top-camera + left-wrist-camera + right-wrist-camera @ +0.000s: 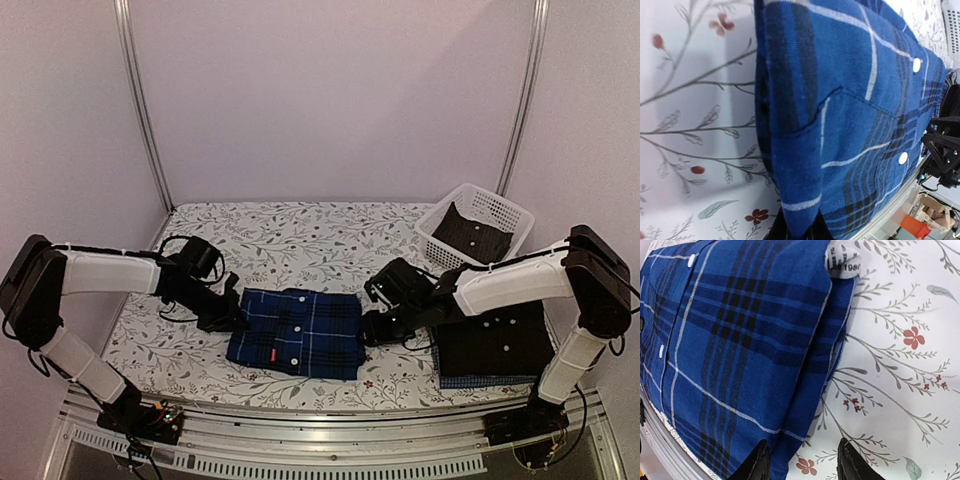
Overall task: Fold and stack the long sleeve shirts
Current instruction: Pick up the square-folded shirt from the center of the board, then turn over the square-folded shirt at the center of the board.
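Observation:
The left gripper rises and swings outward next with the shirt's side in its grip, since the whole shirt needs to come off the table to be turned over.
The dark blue plaid shirt (297, 332) lies folded into a rectangle at the table's middle front. My left gripper (232, 320) sits at its left edge. In the left wrist view that gripper (799, 232) is shut on a fold of the plaid shirt (840, 125). My right gripper (372, 328) is at the shirt's right edge. In the right wrist view it (805, 465) stands open, and the plaid shirt's (740, 340) edge lies between its fingers (760, 462) without being pinched. The folded black shirt (497, 345) rests on the blue check shirt (480, 381) at the right.
A white lattice basket (497, 205) at the back right holds a dark garment (470, 235). A floral cloth (300, 245) covers the table. The metal front rail (330, 430) runs just below the shirts.

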{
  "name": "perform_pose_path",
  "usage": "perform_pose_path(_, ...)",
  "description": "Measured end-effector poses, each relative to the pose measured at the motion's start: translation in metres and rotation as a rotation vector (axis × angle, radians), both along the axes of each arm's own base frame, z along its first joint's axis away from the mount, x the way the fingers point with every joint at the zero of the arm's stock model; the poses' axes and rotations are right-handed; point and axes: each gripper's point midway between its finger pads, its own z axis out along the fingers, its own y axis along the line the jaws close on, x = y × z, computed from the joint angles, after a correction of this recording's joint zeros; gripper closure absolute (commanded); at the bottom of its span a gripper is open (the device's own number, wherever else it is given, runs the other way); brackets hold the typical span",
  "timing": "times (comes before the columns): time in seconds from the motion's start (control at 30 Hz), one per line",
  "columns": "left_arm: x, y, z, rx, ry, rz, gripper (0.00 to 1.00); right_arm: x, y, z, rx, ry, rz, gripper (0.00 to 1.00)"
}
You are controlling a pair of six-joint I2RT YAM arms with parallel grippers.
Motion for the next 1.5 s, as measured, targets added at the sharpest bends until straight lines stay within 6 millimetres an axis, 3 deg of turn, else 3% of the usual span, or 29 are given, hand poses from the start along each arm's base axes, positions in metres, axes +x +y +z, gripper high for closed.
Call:
perform_pose_path(0.2, 0.021, 0.023, 0.037, 0.098, -0.101, -0.009, 1.00, 0.012, 0.025, 0.033, 0.087, -0.045, 0.026, 0.57)
perform_pose_path(0.33, 0.030, 0.035, 0.051, 0.141, -0.135, -0.022, 1.00, 0.024, 0.050, 0.061, 0.181, -0.084, 0.053, 0.60)
perform_pose_path(0.43, 0.035, 0.039, 0.060, 0.161, -0.153, -0.035, 1.00, 0.033, 0.069, 0.069, 0.225, -0.098, 0.070, 0.62)
perform_pose_path(0.6, 0.040, 0.044, 0.070, 0.176, -0.168, -0.047, 1.00, 0.044, 0.090, 0.048, 0.219, -0.082, 0.094, 0.69)
perform_pose_path(0.8, 0.044, 0.043, 0.085, 0.175, -0.185, -0.061, 1.00, 0.048, 0.095, 0.008, 0.157, -0.046, 0.104, 0.74)
perform_pose_path(1.03, 0.054, 0.034, 0.115, 0.125, -0.229, -0.063, 1.00, 0.064, 0.123, -0.007, 0.156, -0.056, 0.128, 0.77)
perform_pose_path(1.27, 0.064, 0.018, 0.163, 0.015, -0.313, -0.068, 1.00, 0.070, 0.177, -0.003, 0.244, -0.075, 0.190, 0.77)
perform_pose_path(1.5, 0.074, 0.000, 0.201, -0.096, -0.360, -0.081, 1.00, 0.050, 0.260, 0.007, 0.493, -0.042, 0.303, 0.76)
